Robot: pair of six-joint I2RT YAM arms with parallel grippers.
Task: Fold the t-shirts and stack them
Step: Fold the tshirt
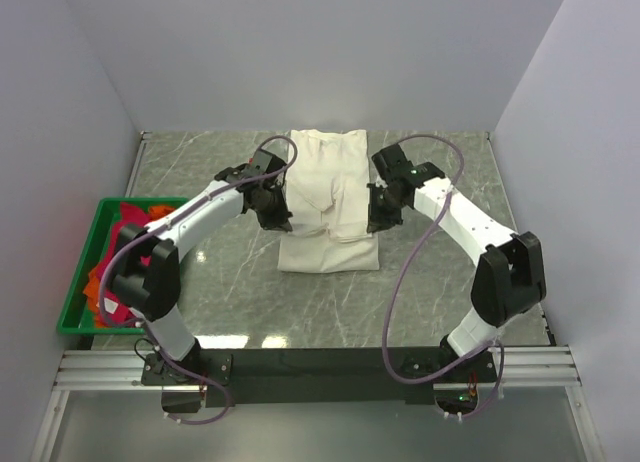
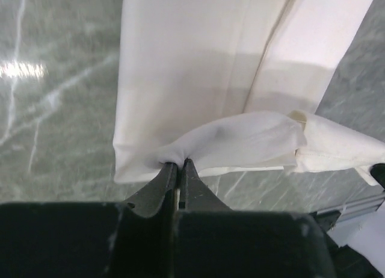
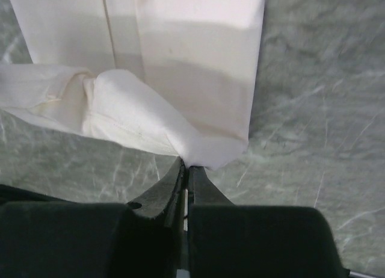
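Observation:
The left gripper will next lower the t-shirt's corner that it holds, a little away from the robot's base, onto the t-shirt's folded strip (image 1: pixel 287 234) (image 2: pixel 144 147).
A cream t-shirt (image 1: pixel 328 187) lies folded into a long strip in the middle of the marble table. My left gripper (image 1: pixel 277 220) is shut on a corner of its near end (image 2: pixel 228 139), and my right gripper (image 1: pixel 380 220) is shut on the opposite corner (image 3: pixel 150 124). Both hold that end lifted above the strip. In the left wrist view the cloth bunches at the gripper (image 2: pixel 178 162); in the right wrist view it bunches at the gripper (image 3: pixel 186 163). Crimson-pink and orange t-shirts (image 1: pixel 125 244) lie heaped in the green crate.
The green crate (image 1: pixel 100 227) stands at the table's left edge beside the left arm. Grey walls close in the table on the left, back and right. A black rail (image 1: pixel 320 362) with the arm bases runs along the near edge.

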